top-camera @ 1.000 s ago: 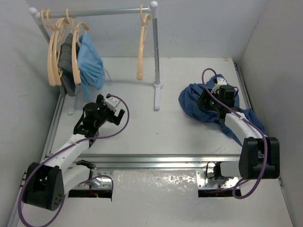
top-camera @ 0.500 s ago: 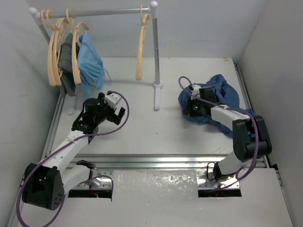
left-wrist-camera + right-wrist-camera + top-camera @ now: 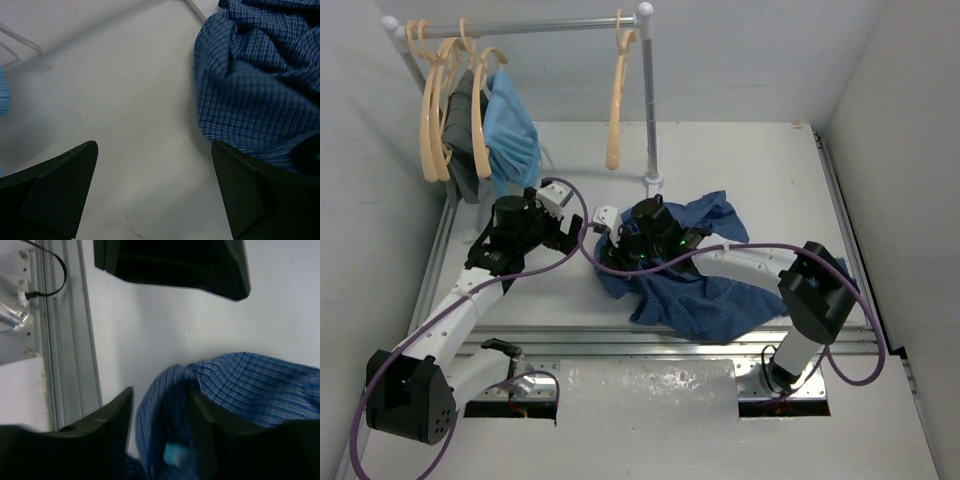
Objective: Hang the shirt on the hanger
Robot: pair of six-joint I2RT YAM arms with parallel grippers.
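My gripper's fingers are still apart around cloth, so my right gripper next needs to move down, back and to the right in the top view onto the raised fold of the shirt.
The dark blue checked shirt [image 3: 705, 290] lies crumpled in the middle of the table; it also fills the upper right of the left wrist view [image 3: 255, 80]. My right gripper [image 3: 612, 255] is at the shirt's left end. Its jaws stand partly apart with a fold of the shirt [image 3: 250, 385] between them; a sliver of table shows beside the left finger, so the right gripper [image 3: 165, 405] reads as open. My left gripper [image 3: 572, 238] hovers wide open just left of the cloth, with bare table between its fingers [image 3: 155, 190]. One peach hanger [image 3: 616, 110] hangs alone on the rail.
Several more hangers [image 3: 440, 110] hang at the rail's left end with a light-blue garment [image 3: 510, 130] and a dark grey garment [image 3: 465, 130]. The rack's post [image 3: 648, 120] stands just behind the shirt. An aluminium rail [image 3: 650, 340] runs along the near edge.
My right arm swept left from the far right, dragging the shirt to the table's middle; its jaws closed, then parted again. My left gripper barely moved as the shirt came toward it.
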